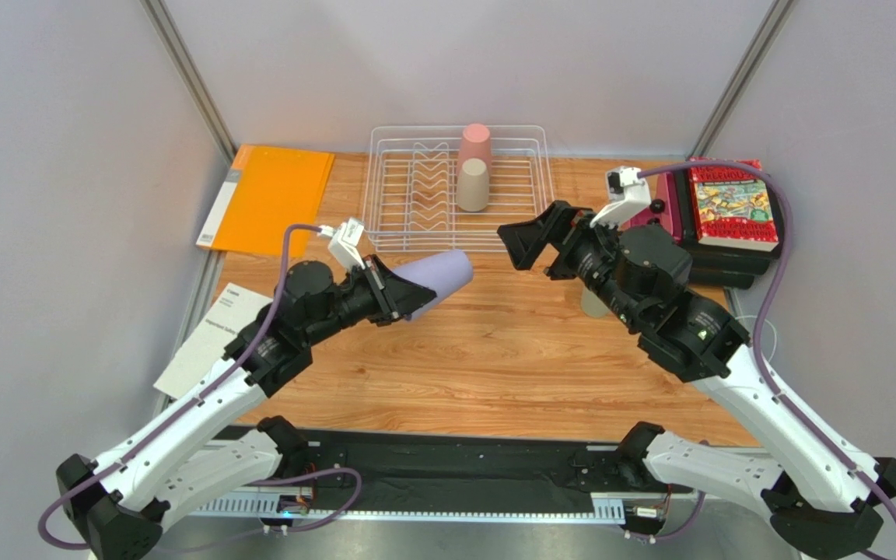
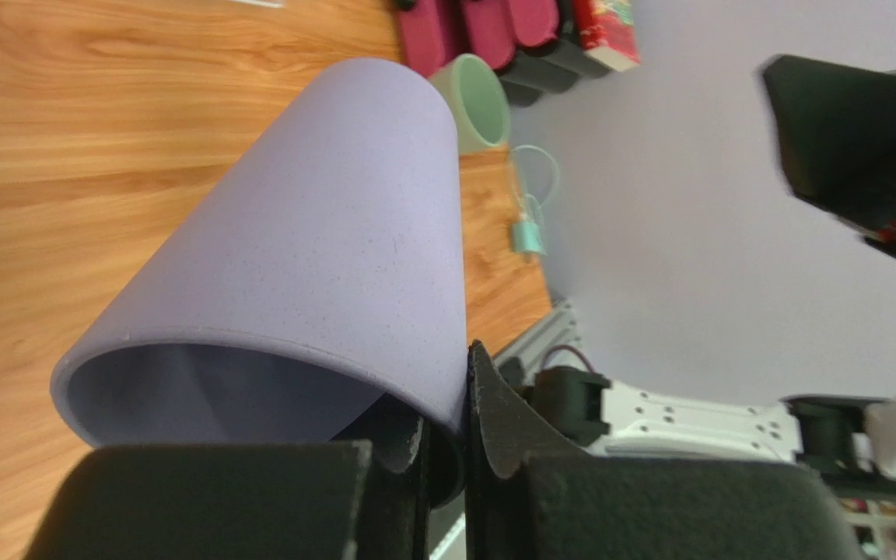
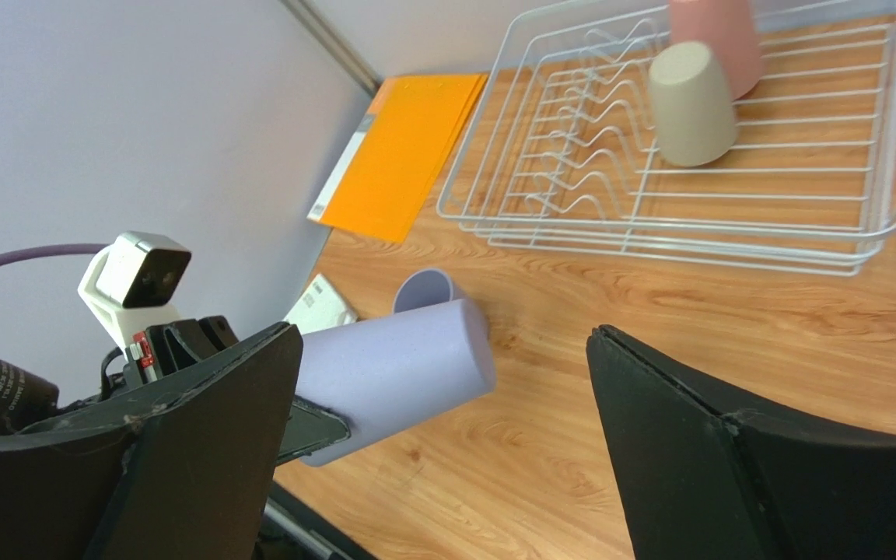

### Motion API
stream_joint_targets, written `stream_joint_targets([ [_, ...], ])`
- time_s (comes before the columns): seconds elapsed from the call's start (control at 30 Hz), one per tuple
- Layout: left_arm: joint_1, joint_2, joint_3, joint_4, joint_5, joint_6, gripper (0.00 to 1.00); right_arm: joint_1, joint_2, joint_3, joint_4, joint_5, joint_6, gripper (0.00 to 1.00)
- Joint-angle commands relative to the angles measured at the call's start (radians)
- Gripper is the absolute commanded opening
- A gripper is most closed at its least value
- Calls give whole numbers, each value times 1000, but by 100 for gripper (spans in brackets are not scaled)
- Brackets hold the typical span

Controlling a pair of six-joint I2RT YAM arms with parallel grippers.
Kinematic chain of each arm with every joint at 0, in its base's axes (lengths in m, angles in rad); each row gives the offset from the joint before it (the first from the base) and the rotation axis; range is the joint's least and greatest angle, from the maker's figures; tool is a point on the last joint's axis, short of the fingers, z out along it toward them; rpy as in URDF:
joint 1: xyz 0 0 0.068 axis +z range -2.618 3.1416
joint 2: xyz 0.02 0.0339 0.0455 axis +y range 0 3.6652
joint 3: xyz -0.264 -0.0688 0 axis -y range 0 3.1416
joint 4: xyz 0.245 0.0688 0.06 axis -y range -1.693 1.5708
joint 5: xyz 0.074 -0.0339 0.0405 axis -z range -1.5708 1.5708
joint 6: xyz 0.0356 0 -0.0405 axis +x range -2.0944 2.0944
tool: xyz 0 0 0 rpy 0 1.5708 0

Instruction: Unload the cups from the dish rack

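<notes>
The lavender cup hangs tilted on its side, so the robot's left hand next needs to turn it upright, lower it onto the tabletop (image 1: 424,319) next to the second lavender cup and let it go.
The white wire dish rack (image 1: 400,193) stands at the back of the wooden table, also in the right wrist view (image 3: 675,228). A pink cup (image 1: 475,142) and a beige cup (image 1: 473,184) stand upside down in it. My left gripper (image 1: 400,298) is shut on the rim of a lavender cup (image 1: 439,277), holding it tilted on its side above the table (image 2: 301,245). A second lavender cup (image 3: 424,289) stands on the table behind it. A sage green cup (image 2: 473,99) stands by the books, partly under my right arm (image 1: 593,303). My right gripper (image 1: 535,236) is open and empty, near the rack's front right corner.
An orange folder (image 1: 272,198) lies left of the rack. A red book (image 1: 733,210) sits on a black and pink object at the right back. White papers (image 1: 213,333) lie at the left edge. Grey walls close in both sides. A small cable loop (image 2: 529,216) lies near the right edge.
</notes>
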Motion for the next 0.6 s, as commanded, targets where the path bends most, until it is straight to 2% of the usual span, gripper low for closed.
stream_joint_targets([
  [0.0, 3, 68, 193, -335, -107, 183, 0, 2, -12, 81, -107, 127, -98, 100],
  [0.1, 1, 180, 360, -544, -165, 280, 0, 2, -21, 81, -162, 182, -132, 100],
  [0.17, 1, 310, 530, -726, -219, 347, 0, 2, -26, 78, -199, 216, -153, 100],
  [0.23, -8, 445, 642, -831, -282, 438, 0, 4, -27, 75, -225, 243, -166, 100],
  [0.27, -16, 490, 752, -927, -308, 467, 0, 4, -30, 75, -233, 248, -167, 100],
  [0.33, -43, 615, 855, -1056, -398, 550, 0, 2, -38, 66, -239, 260, -178, 100],
  [0.37, -51, 657, 950, -1095, -428, 570, 0, 4, -40, 65, -242, 266, -180, 100],
  [0.47, -73, 793, 1089, -1210, -507, 645, 0, 2, -44, 58, -249, 277, -193, 100],
  [0.57, -76, 864, 1146, -1259, -540, 673, 0, 2, -46, 49, -253, 279, -203, 100],
])
